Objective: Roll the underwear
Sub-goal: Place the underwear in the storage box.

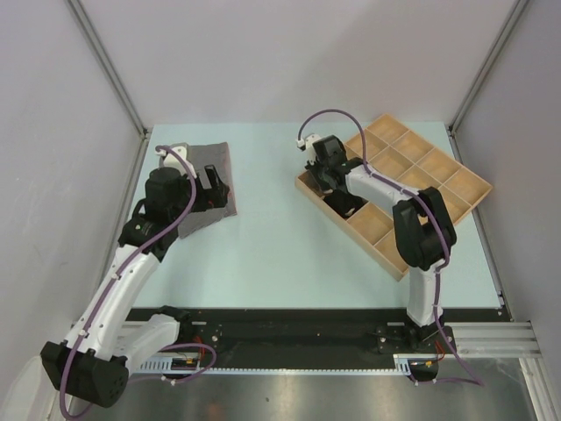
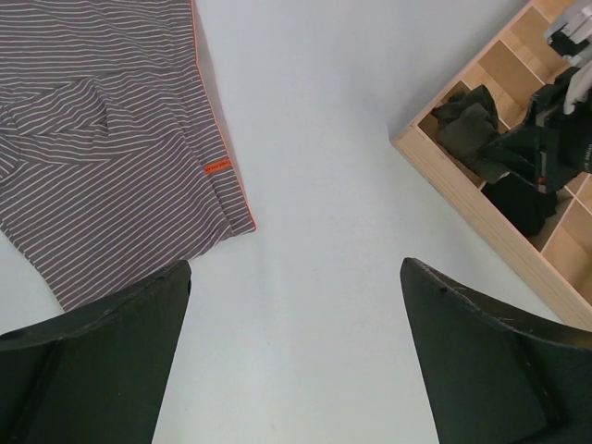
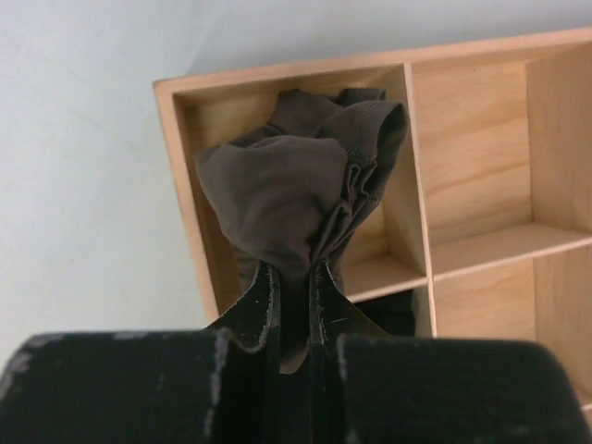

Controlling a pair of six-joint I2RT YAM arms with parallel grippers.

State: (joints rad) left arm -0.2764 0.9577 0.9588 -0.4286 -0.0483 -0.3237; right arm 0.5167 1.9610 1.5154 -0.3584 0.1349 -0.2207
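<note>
My right gripper comes down into the wooden tray's corner section (image 1: pixel 313 182) (image 3: pixel 298 185) next and releases the bunched dark brown underwear, since that section lies open below the gripper.
The grey striped cloth with a thin orange edge lies flat on the table at the far left; it also fills the upper left of the left wrist view (image 2: pixel 102 139). My left gripper (image 1: pixel 216 187) is open and empty above the table (image 2: pixel 294 268), just right of the grey cloth's edge. My right gripper (image 1: pixel 323 180) is shut on the bunched dark brown underwear (image 3: pixel 277 194), holding it over the wooden tray's (image 3: pixel 481 139) corner compartment. The black underwear (image 2: pixel 520 200) lies in the neighbouring compartment.
The compartmented wooden tray (image 1: pixel 438 167) sits angled at the right of the table, with several bare compartments. Grey walls enclose the pale table on three sides. The tray's near wall (image 2: pixel 481 231) shows in the left wrist view.
</note>
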